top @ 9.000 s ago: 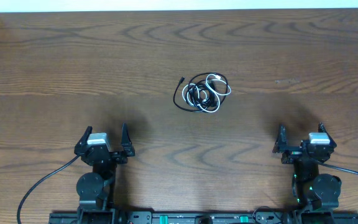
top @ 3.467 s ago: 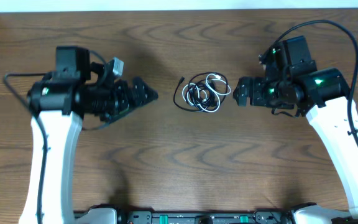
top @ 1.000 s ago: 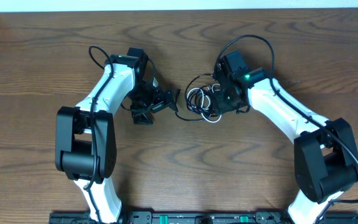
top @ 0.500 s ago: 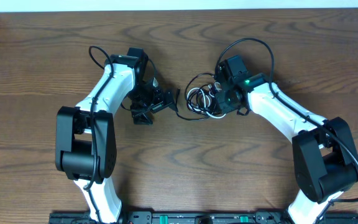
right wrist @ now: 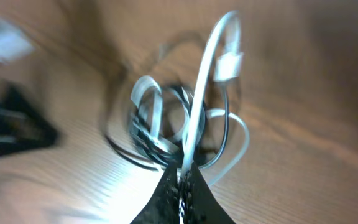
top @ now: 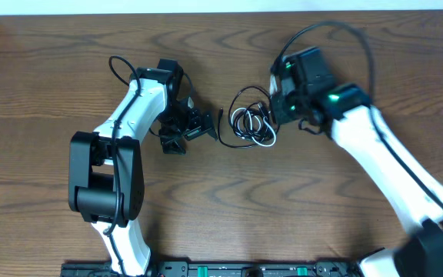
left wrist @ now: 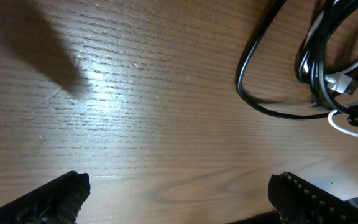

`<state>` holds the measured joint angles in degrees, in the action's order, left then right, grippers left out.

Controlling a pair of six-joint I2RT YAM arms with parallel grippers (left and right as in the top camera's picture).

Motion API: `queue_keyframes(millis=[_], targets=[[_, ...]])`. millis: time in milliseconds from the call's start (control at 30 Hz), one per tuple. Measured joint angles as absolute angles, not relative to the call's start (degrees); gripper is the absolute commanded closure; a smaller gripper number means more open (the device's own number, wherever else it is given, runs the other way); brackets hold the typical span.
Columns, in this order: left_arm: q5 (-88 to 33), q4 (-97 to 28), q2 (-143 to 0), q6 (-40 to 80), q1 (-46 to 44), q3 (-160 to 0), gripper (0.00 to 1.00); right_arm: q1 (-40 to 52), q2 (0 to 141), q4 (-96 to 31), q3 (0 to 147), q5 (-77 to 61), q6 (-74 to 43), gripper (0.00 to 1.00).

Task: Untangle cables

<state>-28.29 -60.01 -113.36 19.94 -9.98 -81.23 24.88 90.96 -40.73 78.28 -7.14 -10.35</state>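
Note:
I should swing my right gripper up, then open it while it is still high and lower it back over the cables, because the black cable loops bunch around the white cable.
The cables (top: 248, 123) lie as a small tangle of black and white loops at the table's middle. My right gripper (top: 277, 109) sits at the tangle's right edge. In the right wrist view it (right wrist: 182, 180) is shut on the white cable (right wrist: 204, 81), which runs up from the jaws and bends over loosely to its plug (right wrist: 229, 65). Black cable loops (right wrist: 120, 149) hang blurred behind it. My left gripper (top: 212, 127) is just left of the tangle, open and holding nothing (left wrist: 182, 199). Ahead of it are a black cable loop (left wrist: 247, 93) and a white cable (left wrist: 347, 127).
The wooden table (top: 221, 208) stretches all around the tangle. Thick black cords (top: 121, 65) loop off both arms above the table. A pale wall edge (top: 221, 6) runs along the far side.
The right gripper has shut on the white cable and its arm has moved forward and to the left, blurred with motion. The left arm and its open gripper have moved down and to the right.

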Motion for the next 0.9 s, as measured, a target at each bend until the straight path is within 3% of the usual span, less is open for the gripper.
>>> queue_keyframes(millis=[267,700,900], targets=[[-28.12,-60.14,-113.36,19.97,-9.98,-81.23,0.02,24.62,74.70,-29.58,78.72,-8.19,-18.68,0.99],[-28.10,-60.20,-113.36,19.99,-9.98,-81.21,0.02,24.62,68.93,4.60,78.83,-2.76,-26.22,0.99],[-28.10,-60.16,-113.36,20.29,-9.98,-81.19,0.02,24.62,69.14,3.62,78.96,-1.45,-27.92,0.99]])
